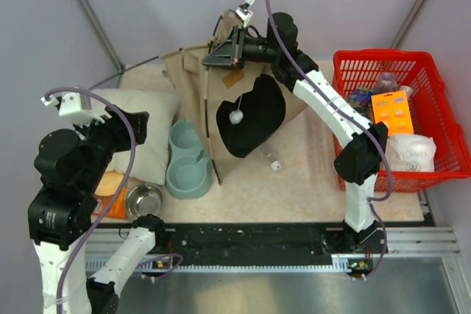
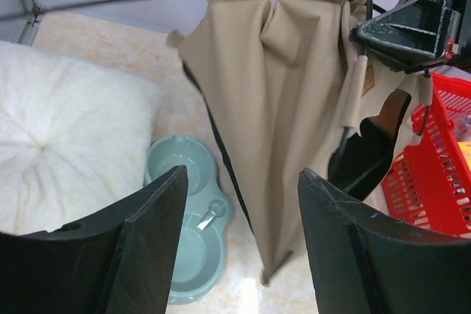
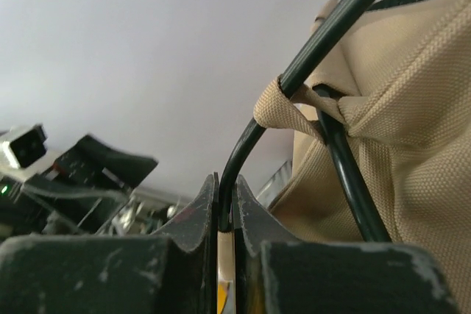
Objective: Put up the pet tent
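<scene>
My right gripper moves down a little next, tipping its fingers downward, and releases the black tent pole (image 3: 250, 137), since the tent hangs with its lower corner above the table.
The pet tent (image 1: 221, 108) is tan fabric with thin black poles, a dark rounded doorway and a white dangling ball (image 1: 236, 116). It hangs lifted at the table's back centre. My right gripper (image 1: 221, 53) is at its top and shut on a black tent pole (image 3: 250, 137), seen pinched between the jaws in the right wrist view (image 3: 225, 207). My left gripper (image 2: 239, 204) is open and empty, raised at the left, facing the hanging tent fabric (image 2: 280, 108) without touching it.
A cream pillow (image 1: 151, 126) lies at left, a teal double pet bowl (image 1: 188, 159) beside it, a steel bowl (image 1: 143, 200) and an orange item (image 1: 109, 184) near my left arm. A red basket (image 1: 401, 119) with packets stands at right. A small clear object (image 1: 274, 165) lies on the table.
</scene>
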Available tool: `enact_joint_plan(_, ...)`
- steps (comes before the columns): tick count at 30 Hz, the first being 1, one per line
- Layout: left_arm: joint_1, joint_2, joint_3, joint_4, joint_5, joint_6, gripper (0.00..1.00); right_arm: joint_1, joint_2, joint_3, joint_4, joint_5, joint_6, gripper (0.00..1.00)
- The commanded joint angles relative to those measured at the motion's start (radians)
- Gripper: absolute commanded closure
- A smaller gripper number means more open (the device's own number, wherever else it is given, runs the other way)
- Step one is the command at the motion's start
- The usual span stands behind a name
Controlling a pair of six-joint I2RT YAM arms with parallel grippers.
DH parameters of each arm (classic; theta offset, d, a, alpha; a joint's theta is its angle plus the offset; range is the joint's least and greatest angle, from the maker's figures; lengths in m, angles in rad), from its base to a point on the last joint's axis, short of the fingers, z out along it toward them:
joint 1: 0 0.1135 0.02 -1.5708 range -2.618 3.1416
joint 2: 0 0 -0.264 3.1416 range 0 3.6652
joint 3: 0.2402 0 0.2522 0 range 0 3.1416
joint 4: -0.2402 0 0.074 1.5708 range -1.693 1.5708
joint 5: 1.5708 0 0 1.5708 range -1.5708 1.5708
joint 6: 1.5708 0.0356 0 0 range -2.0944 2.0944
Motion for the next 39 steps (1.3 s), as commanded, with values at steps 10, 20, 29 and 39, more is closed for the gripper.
enact_joint_plan(10, 0.003, 0.022, -0.046, 0.066, 0.062, 0.004, 0.33, -0.089, 0.006, 0.102, -0.494, -0.209, -0.370, 0.93)
enact_joint_plan(20, 0.001, 0.035, -0.086, 0.085, 0.062, 0.005, 0.33, -0.087, -0.060, 0.084, -0.742, 0.193, -0.562, 0.41)
enact_joint_plan(29, 0.001, 0.027, -0.123, 0.108, 0.059, 0.001, 0.33, -0.008, -0.267, -0.062, -0.771, 0.569, -0.648, 0.20)
enact_joint_plan(39, 0.001, 0.026, -0.142, 0.115, 0.024, 0.002, 0.33, 0.340, -0.281, -0.042, -0.762, 1.097, -0.837, 0.21)
